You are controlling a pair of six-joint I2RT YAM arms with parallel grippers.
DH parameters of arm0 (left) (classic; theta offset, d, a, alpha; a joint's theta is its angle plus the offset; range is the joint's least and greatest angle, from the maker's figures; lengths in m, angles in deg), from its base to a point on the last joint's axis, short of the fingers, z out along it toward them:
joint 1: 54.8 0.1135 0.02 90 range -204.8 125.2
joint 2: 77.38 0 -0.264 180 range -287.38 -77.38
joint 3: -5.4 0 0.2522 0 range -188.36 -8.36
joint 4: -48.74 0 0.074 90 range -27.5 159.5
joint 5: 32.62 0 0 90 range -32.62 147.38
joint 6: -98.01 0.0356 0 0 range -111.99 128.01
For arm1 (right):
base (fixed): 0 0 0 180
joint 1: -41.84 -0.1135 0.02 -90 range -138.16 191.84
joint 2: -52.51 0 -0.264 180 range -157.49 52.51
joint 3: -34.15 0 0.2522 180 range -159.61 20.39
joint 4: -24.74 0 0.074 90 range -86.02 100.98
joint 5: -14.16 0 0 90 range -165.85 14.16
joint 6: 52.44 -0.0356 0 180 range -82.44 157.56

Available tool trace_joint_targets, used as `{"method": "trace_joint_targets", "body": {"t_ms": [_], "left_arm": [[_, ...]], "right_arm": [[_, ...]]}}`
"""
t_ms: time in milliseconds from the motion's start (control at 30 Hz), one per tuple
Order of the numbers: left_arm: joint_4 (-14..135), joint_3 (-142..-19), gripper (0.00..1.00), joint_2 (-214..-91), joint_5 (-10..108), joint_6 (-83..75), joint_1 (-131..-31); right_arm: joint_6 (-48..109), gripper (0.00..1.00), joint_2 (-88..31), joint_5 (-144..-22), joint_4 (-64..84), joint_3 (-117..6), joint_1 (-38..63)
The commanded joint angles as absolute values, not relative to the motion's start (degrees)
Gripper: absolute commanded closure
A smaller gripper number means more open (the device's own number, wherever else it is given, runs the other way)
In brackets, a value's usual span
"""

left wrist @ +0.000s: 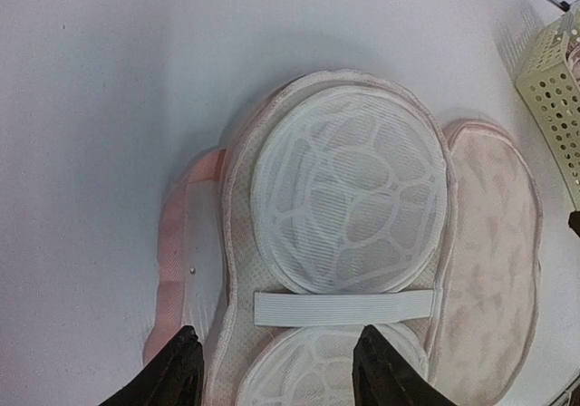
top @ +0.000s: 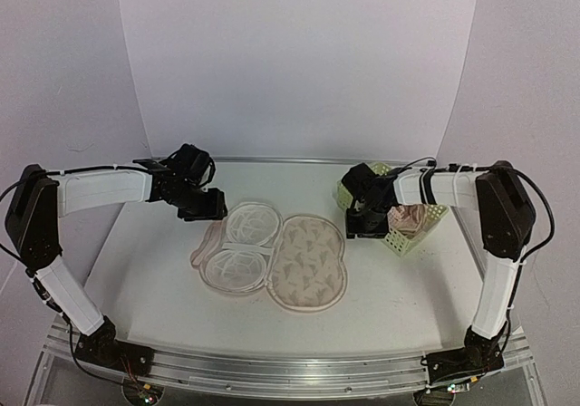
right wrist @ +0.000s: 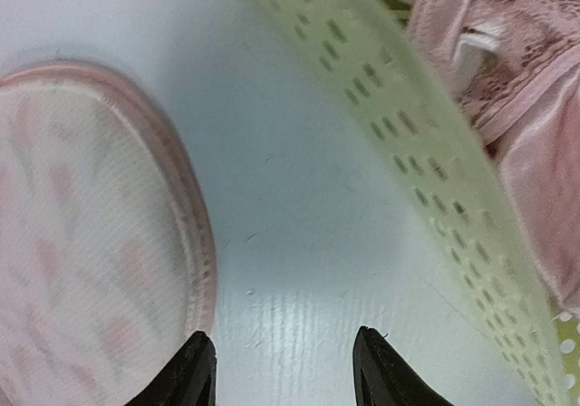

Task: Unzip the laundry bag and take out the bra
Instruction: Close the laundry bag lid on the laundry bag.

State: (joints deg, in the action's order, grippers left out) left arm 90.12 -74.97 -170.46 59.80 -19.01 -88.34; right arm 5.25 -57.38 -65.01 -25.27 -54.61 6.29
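My right gripper is over bare table, so I next need to move it down to the left in the top view, onto the zip edge of the laundry bag's flap below.
The laundry bag [top: 308, 263] lies unzipped and folded open flat in the middle of the table. Its printed half [left wrist: 494, 243] is on the right, and its inner half shows two white mesh domes [left wrist: 349, 202] joined by a white elastic band [left wrist: 344, 308]. My left gripper [left wrist: 276, 338] hovers open over the band and holds nothing; from above the left gripper [top: 213, 208] sits at the bag's far left edge. The pink bra [right wrist: 526, 80] lies inside the basket [right wrist: 408, 134]. My right gripper [right wrist: 283, 338] stands open and empty over bare table, between the bag's pink rim [right wrist: 195, 243] and the basket wall.
The pale yellow-green lattice basket [top: 415, 236] stands at the right, just behind the right gripper [top: 362, 227], with the bra [top: 410, 217] in it. A pink strip of the bag's zip edge [left wrist: 172, 270] pokes out on its left. White walls close in the back and sides.
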Motion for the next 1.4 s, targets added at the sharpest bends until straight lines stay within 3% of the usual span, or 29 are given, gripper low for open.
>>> {"method": "trace_joint_targets", "body": {"t_ms": [0,733,1367], "left_arm": [[90.0,-76.0,0.43,-171.0,58.8,-18.8,-88.1],[90.1,-76.6,0.43,-172.0,58.3,-17.8,-88.1],[90.1,-76.5,0.43,-173.3,58.3,-17.5,-88.1]], "right_arm": [[1.7,0.46,-54.1,-67.9,-22.6,-54.4,3.3],[-7.6,0.49,-56.6,-75.4,-16.1,-48.7,2.8],[-8.3,0.64,-59.3,-77.5,-16.0,-49.0,2.2]]}}
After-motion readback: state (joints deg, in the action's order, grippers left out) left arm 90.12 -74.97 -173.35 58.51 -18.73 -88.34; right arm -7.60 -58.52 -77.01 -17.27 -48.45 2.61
